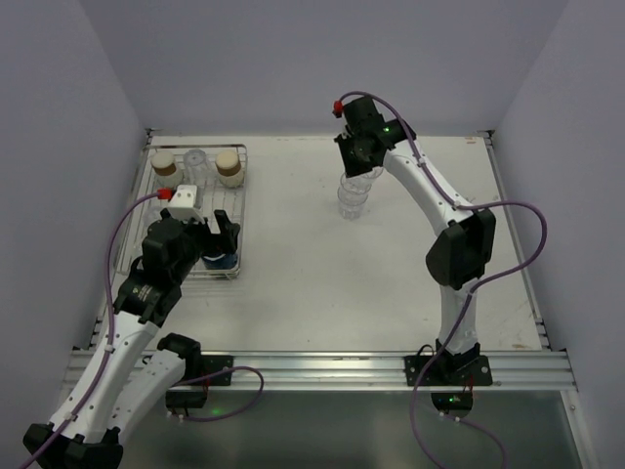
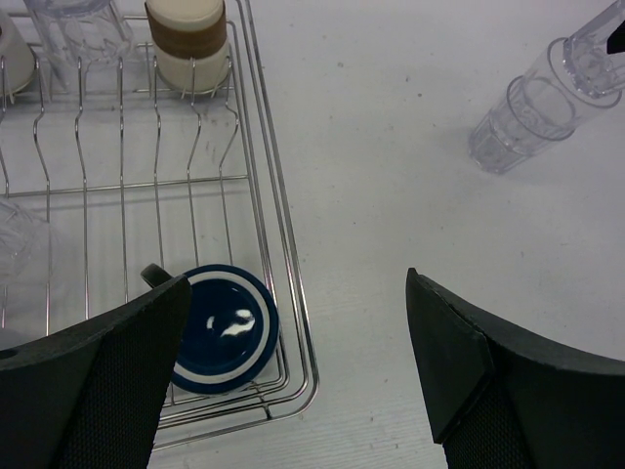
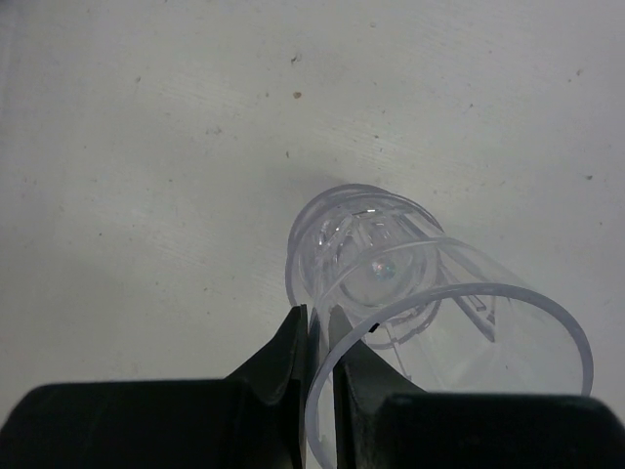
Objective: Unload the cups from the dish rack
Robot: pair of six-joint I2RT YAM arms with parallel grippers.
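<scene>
My right gripper moves down next, sinks the held tumbler into the standing tumbler's opening [image 1: 354, 184] [image 3: 363, 262] and releases its rim. The held tumbler's base already sits over that opening.
The dish rack [image 1: 186, 220] lies at the left of the table. At its far end stand two tan cups [image 1: 164, 164] [image 1: 229, 166] and a clear tumbler [image 1: 196, 162]. A dark navy mug [image 2: 227, 327] sits in its near right corner. My left gripper [image 2: 298, 293] is open and empty, hovering over that corner, one finger above the mug's handle side. My right gripper [image 3: 320, 327] is shut on the rim of a clear tumbler [image 3: 459, 332], holding it tilted over two nested clear tumblers [image 3: 356, 230] that stand on the table. No pale blue cup shows.
In the left wrist view a tan cup [image 2: 187, 39], a clear tumbler [image 2: 78, 29] and another clear one at the left edge [image 2: 15, 239] are in the rack [image 2: 283, 234]. Three tumblers [image 1: 352, 195] are mid-table, right of the rack. Walls enclose the table.
</scene>
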